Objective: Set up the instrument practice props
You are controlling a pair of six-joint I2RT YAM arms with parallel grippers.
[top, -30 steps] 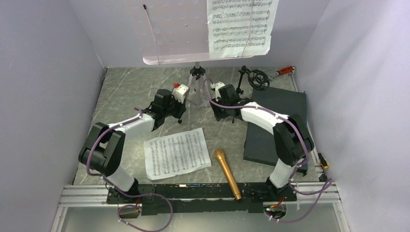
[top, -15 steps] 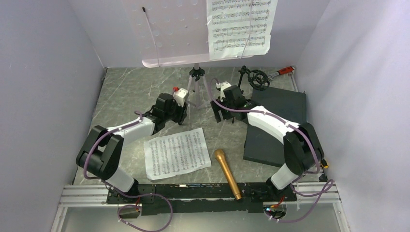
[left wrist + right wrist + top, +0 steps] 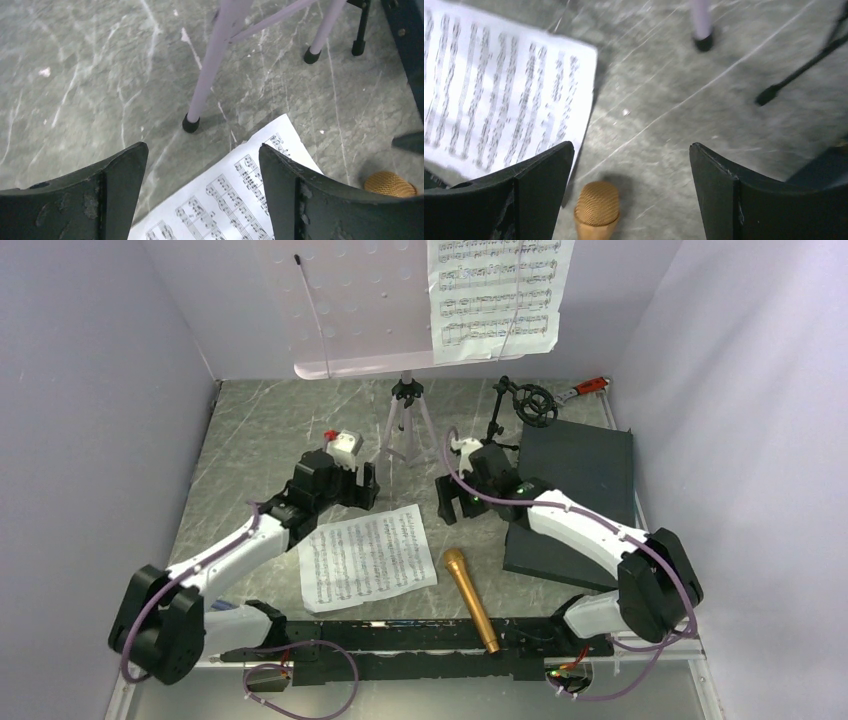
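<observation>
My right gripper moves down and to its left in the top view next, onto the flat music sheet's edge (image 3: pixel 424 532), which lies clear of the microphone (image 3: pixel 470 598).
The pale lilac music stand (image 3: pixel 350 310) stands at the back on its tripod legs (image 3: pixel 210 65), with one music sheet (image 3: pixel 500 295) on its desk. A second sheet (image 3: pixel 366 557) lies flat on the table, and the gold microphone (image 3: pixel 470 598) lies to its right. At the back right is the black mic stand (image 3: pixel 527 403) with its ring mount. My left gripper (image 3: pixel 362 485) (image 3: pixel 202 147) hovers open over the flat sheet's (image 3: pixel 235 200) far corner. My right gripper (image 3: pixel 452 502) (image 3: pixel 631 146) is open above the microphone's head (image 3: pixel 597 204), holding nothing.
A dark grey slab (image 3: pixel 575 490) lies on the right under my right arm. A red-handled wrench (image 3: pixel 585 388) sits at the back right corner. Lilac walls close in three sides. The mic stand's thin black leg (image 3: pixel 799 75) reaches toward my right gripper.
Both arms have pulled back from the music stand's legs toward the near side. Both grippers opened wider; the right one now hangs over the microphone's head, the left over the flat sheet.
</observation>
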